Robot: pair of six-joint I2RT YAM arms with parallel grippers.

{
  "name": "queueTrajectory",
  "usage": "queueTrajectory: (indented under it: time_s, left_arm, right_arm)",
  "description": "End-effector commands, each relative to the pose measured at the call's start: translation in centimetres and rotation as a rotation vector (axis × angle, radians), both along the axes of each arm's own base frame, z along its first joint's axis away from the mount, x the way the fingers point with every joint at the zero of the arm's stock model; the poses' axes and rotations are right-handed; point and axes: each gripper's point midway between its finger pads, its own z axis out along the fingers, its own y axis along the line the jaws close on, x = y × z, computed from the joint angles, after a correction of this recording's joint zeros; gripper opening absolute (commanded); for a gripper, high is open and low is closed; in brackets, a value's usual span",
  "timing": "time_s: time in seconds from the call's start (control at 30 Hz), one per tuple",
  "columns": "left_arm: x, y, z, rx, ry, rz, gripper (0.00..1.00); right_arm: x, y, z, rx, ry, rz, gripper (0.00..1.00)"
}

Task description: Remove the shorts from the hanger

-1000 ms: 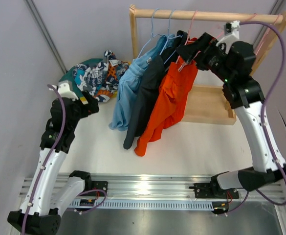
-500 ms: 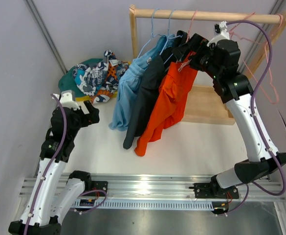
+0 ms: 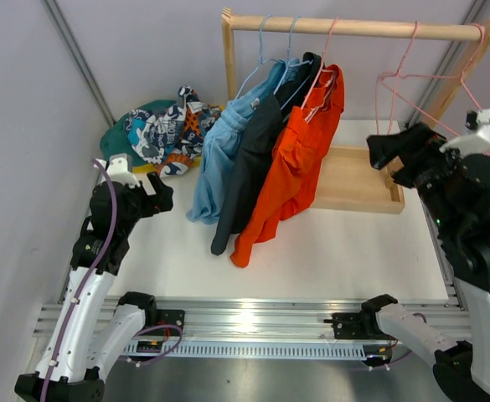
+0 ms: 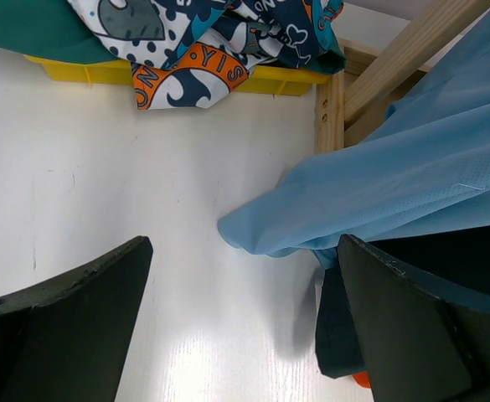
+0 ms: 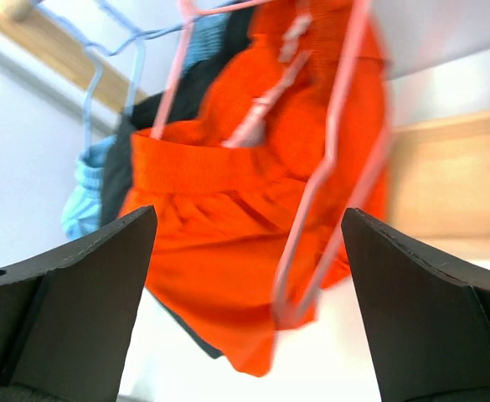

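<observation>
The near arm of the orange shorts' hanger shows bare above the shorts' waistband, so I will move my right gripper to the left in the top view, around that arm.
Three pairs of shorts hang on hangers from the wooden rail [image 3: 353,27]: light blue [image 3: 219,159], black [image 3: 253,167] and bright orange [image 3: 299,159]. The dark green shorts [image 3: 123,130] and the patterned shorts [image 3: 165,130] lie in a heap at the back left. My left gripper [image 3: 157,191] is open and empty, low over the table left of the light blue shorts [image 4: 395,184]. My right gripper [image 3: 383,151] is open and empty, right of the orange shorts [image 5: 228,218], with an empty pink hanger [image 5: 328,218] between them.
Empty pink hangers [image 3: 420,84] hang at the rail's right end. The rack's wooden base tray [image 3: 358,180] lies under the rail, and its left post [image 4: 334,109] stands close by. A yellow bin edge [image 4: 77,74] shows under the heap.
My right arm has pulled back from the orange shorts' hanger, moving right and nearer. The pink hangers have swung back. My left gripper has shifted slightly right and lower.
</observation>
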Motion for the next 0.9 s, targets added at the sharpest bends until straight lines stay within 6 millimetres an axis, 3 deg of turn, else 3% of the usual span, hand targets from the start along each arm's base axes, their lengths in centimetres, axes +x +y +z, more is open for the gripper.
queueTrajectory:
  time_s: [0.0, 0.17, 0.27, 0.3, 0.37, 0.43, 0.5, 0.57, 0.6, 0.67, 0.87]
  left_arm:
    - [0.1, -0.6, 0.6, 0.004, -0.033, -0.039, 0.99]
    - [0.0, -0.7, 0.8, 0.003, -0.038, -0.04, 0.99]
    - [-0.1, -0.7, 0.8, 0.005, -0.037, -0.041, 0.99]
    - [-0.1, -0.7, 0.7, 0.006, -0.037, -0.04, 0.99]
    - [-0.2, -0.7, 0.8, 0.009, -0.04, -0.039, 0.99]
    - [-0.2, -0.6, 0.8, 0.011, -0.042, -0.035, 0.99]
    - [-0.1, -0.6, 0.7, 0.012, -0.036, -0.035, 0.99]
    - [-0.2, -0.6, 0.8, 0.012, -0.04, -0.033, 0.99]
    - [-0.2, -0.6, 0.8, 0.012, -0.039, -0.035, 0.99]
    - [-0.2, -0.6, 0.8, 0.012, -0.039, -0.035, 1.0]
    - [-0.2, -0.7, 0.9, 0.012, -0.044, -0.038, 0.99]
  right_arm:
    - [-1.7, -4.3, -3.9, -0.126, 0.139, -0.177, 0.99]
    - [-3.6, -8.1, -3.2, -0.194, 0.145, -0.337, 0.99]
    - [-3.6, -7.9, -1.1, -0.193, 0.108, -0.323, 0.99]
    - [-3.6, -7.6, 0.7, -0.169, 0.059, -0.306, 0.99]
    - [-2.5, -5.6, 2.4, -0.147, 0.021, -0.215, 0.99]
    - [-2.5, -4.2, 6.2, -0.09, -0.08, -0.151, 0.99]
    - [-0.8, -1.9, 8.1, -0.061, -0.118, -0.065, 0.99]
    - [-0.5, -0.8, 11.0, -0.015, -0.192, -0.018, 0.99]
    - [1.2, 0.8, 10.7, -0.015, -0.174, 0.029, 0.99]
    - [2.2, 2.2, 12.1, 0.023, -0.211, 0.072, 0.98]
    - [8.0, 7.3, 9.5, 0.019, -0.144, 0.154, 0.97]
